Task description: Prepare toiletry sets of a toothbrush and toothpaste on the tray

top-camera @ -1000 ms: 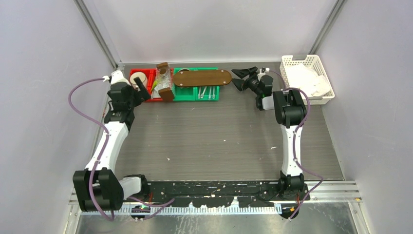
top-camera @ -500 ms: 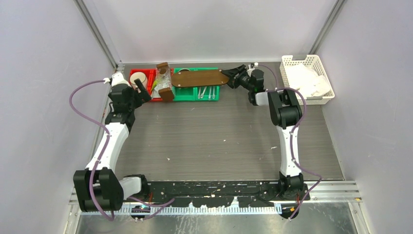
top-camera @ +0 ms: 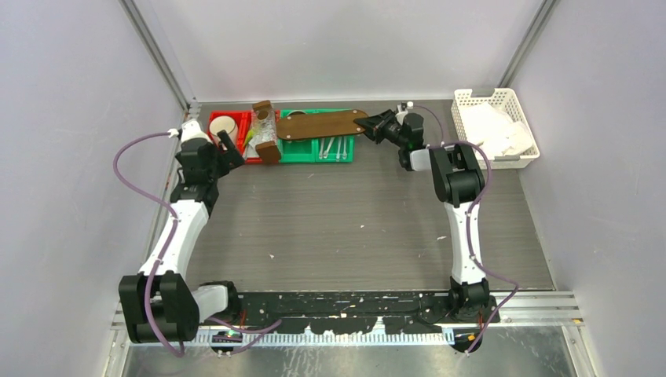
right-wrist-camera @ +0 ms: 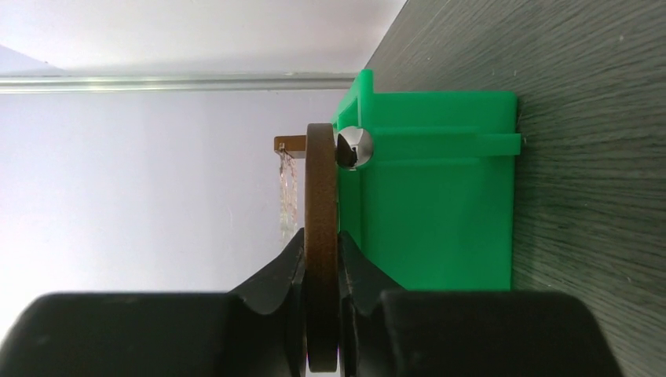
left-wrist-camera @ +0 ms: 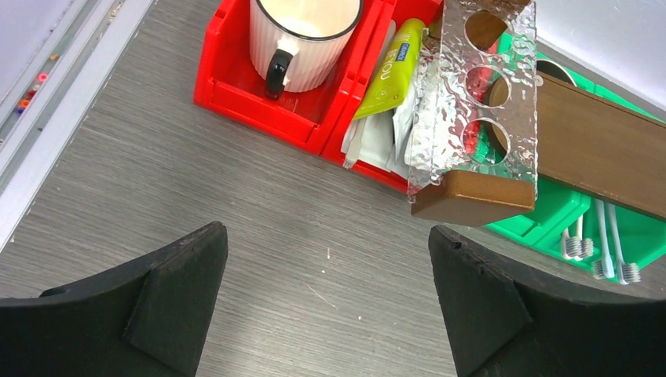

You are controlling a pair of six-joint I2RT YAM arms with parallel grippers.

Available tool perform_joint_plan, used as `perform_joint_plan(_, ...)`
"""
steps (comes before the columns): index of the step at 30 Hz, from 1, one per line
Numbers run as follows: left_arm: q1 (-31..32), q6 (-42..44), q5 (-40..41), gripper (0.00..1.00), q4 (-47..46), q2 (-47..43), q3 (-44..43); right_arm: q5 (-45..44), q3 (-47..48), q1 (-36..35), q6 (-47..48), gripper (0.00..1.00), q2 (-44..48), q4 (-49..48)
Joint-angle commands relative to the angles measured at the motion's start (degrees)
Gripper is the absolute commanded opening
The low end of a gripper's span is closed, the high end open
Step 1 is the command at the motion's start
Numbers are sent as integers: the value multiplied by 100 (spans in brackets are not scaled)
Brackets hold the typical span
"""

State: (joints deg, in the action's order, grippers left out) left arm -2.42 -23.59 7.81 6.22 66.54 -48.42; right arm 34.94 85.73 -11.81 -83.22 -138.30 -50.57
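I will next move my right gripper back and down to the tabletop's bare middle below and back from it, clear of bins, and release the tray (top-camera: 326, 125) there.
The brown oval wooden tray (top-camera: 326, 125) lies across the green bin (top-camera: 316, 148) at the back. My right gripper (top-camera: 369, 126) is shut on its right end; the right wrist view shows the tray's edge (right-wrist-camera: 320, 196) pinched between both fingers of that gripper (right-wrist-camera: 320, 243). Pale toothbrushes (left-wrist-camera: 605, 247) lie in the green bin. A yellow-green toothpaste tube (left-wrist-camera: 389, 69) and whitish tubes (left-wrist-camera: 377, 137) lie in the red bin (left-wrist-camera: 236, 78). My left gripper (left-wrist-camera: 326, 234) hangs open over bare table in front of the red bin, holding nothing.
A white ribbed mug (left-wrist-camera: 302, 35) stands in the red bin's left compartment. A clear perforated rack on a wooden block (left-wrist-camera: 475, 196) leans over the two bins. A white basket (top-camera: 471, 98) with white cloths sits at the back right.
My right gripper moved left to the tray's right end and closed on it. The left arm has barely moved.
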Motion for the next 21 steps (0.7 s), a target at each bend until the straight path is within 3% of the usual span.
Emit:
perform_joint_plan(1,-31,-31,49,100,-244,-238,62,185,207,94,-597,1,-109,-1108)
perform_joint_plan(8,-31,-39,-5,100,-172,-432,138,131,-573,542,-2150,1,181,-3176)
perform_joint_plan(21,-5,-22,-57,100,241,-1043,204,637,-3893,803,-1639,1,2602,-3005)
